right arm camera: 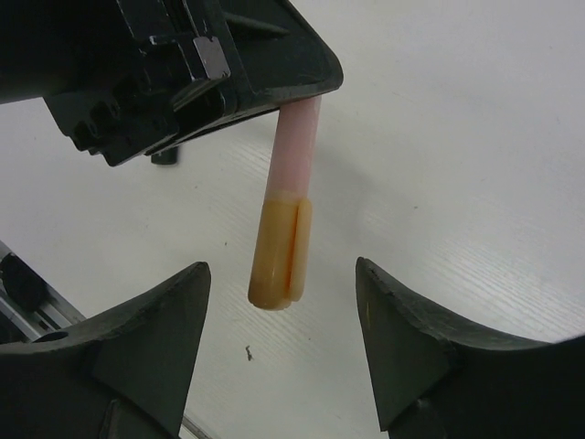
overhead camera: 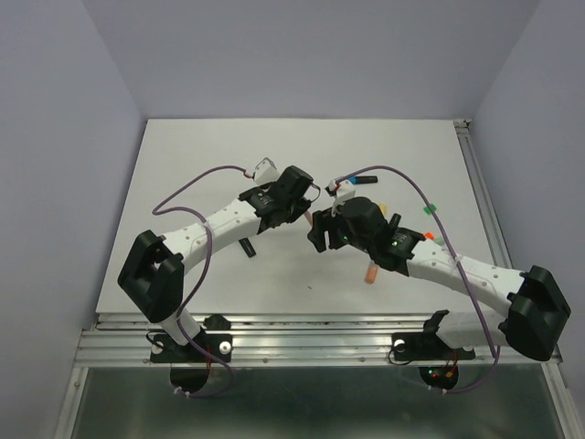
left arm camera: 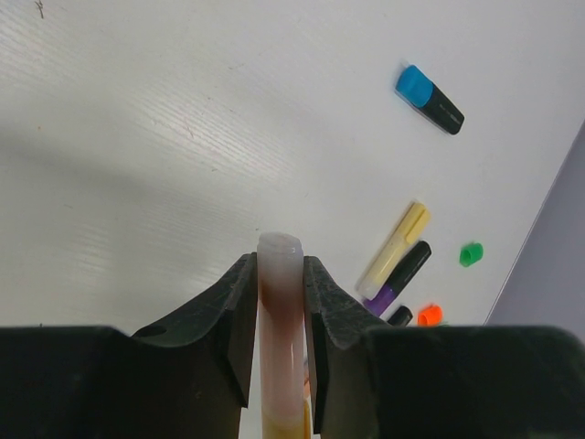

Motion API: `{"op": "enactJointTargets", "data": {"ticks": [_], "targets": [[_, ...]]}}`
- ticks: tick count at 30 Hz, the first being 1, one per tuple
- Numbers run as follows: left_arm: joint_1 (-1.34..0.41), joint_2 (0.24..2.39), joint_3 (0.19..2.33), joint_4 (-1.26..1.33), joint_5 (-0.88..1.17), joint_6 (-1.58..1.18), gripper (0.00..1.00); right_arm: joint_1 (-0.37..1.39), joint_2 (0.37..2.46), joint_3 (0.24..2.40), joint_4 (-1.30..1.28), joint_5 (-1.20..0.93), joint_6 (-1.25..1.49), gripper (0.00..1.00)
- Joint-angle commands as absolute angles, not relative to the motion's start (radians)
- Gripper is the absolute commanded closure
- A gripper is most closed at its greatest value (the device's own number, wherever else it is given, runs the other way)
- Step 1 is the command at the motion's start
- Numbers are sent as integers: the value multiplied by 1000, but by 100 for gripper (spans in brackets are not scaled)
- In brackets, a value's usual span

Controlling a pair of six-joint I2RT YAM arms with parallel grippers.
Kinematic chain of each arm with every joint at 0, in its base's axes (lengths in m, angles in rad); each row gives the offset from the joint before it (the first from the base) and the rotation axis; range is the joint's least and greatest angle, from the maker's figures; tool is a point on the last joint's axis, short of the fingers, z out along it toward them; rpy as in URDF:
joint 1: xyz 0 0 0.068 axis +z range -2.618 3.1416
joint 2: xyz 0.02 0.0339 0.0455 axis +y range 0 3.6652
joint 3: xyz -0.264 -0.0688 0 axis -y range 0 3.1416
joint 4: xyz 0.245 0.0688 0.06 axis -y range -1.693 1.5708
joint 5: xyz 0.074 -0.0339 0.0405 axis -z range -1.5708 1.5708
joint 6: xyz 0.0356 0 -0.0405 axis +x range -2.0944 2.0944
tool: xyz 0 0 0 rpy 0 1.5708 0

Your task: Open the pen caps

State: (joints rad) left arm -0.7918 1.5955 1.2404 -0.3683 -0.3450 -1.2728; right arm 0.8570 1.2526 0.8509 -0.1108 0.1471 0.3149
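I will move my left gripper aside and down next and let go of the pink highlighter's body, as the tabletop by the black pen is below, to its left in the top view.
My left gripper (left arm camera: 279, 265) is shut on a pastel pink highlighter body (left arm camera: 279, 315), whose blunt end sticks out past the fingertips. In the right wrist view the same pink body (right arm camera: 297, 146) hangs out of the left gripper (right arm camera: 183, 73), with a yellow-orange cap (right arm camera: 279, 256) on its free end. My right gripper (right arm camera: 281, 267) is open; the cap's end lies between its fingertips, touching neither. In the top view both grippers meet mid-table, left (overhead camera: 306, 212) and right (overhead camera: 317, 229).
On the table lie a black highlighter with a blue cap (left arm camera: 430, 99), a pale yellow highlighter (left arm camera: 395, 247), a black-and-purple one (left arm camera: 399, 274), a loose green cap (left arm camera: 471, 253) and an orange cap (left arm camera: 429, 315). An orange pen (overhead camera: 370, 272) lies by the right arm.
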Motion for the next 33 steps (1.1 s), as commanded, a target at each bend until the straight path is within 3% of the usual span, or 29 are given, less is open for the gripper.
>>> {"op": "enactJointTargets", "data": {"ticks": [1,10,16,19,22,28,33], "targets": [[-802,1568,1270,-385,-364,-1289,100,868,1264,920,-29,147,288,32],[-805,1569,1275,-388,-351,-1293,100,870,1296,922,-23,141,295,43],[-807,1566,1272,-387,-348,-1290,100,871,1278,902,-8,123,295,66],[-807,1569,1273,-382,-350,-1282,100,870,1276,894,28,95,293,87],[-807,1577,1278,-379,-347,-1275,100,871,1278,890,32,77,285,99],[-787,1594,1284,-365,-408,-1273,100,882,1258,858,57,-73,256,99],[-674,1641,1305,-295,-440,-1223,100,905,1167,810,22,-168,322,99]]}}
